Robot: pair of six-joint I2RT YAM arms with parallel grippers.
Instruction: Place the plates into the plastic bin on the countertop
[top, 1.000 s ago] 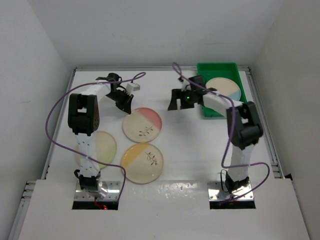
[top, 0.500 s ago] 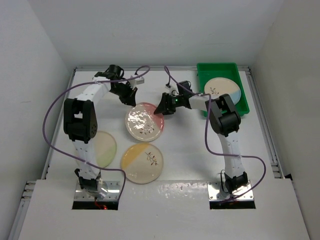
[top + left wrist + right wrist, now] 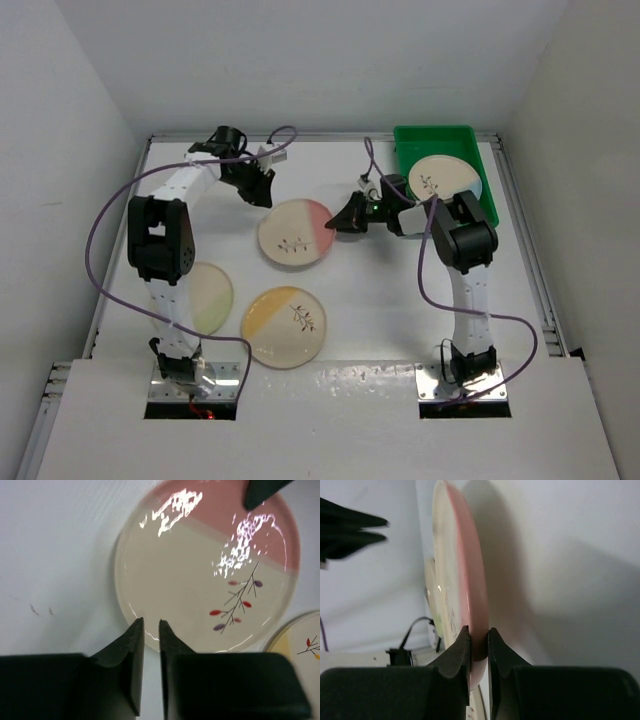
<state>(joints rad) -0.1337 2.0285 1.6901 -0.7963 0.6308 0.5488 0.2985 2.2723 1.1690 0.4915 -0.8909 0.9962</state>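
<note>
My right gripper should lift next, cross over the side of the bin, lower and release, because the plate in the bin is to the right of my right gripper in the top view.
A pink-segment plate [image 3: 293,234] is held up above mid-countertop [image 3: 380,290]. My right gripper [image 3: 335,224] is shut on its pink right rim; in the right wrist view the rim [image 3: 470,580] stands pinched between the jaws [image 3: 479,631]. My left gripper [image 3: 264,192] hovers at the plate's upper-left edge. Its jaws [image 3: 151,624] stand slightly apart, holding nothing, with the plate [image 3: 200,575] just beyond. The green plastic bin [image 3: 481,205] at the back right holds one plate [image 3: 443,177]. A yellow-segment plate [image 3: 287,325] and a green-segment plate [image 3: 207,296] lie nearer the front.
Purple cables loop from both arms over the countertop. Raised edges and white walls close in the left, back and right sides. The right gripper's dark fingertip [image 3: 262,490] shows at the top of the left wrist view, over the pink segment.
My right arm moved a short way left to the pink plate and closed on its rim. My left jaws, shut before, parted slightly. The plate shifted a little right and back.
</note>
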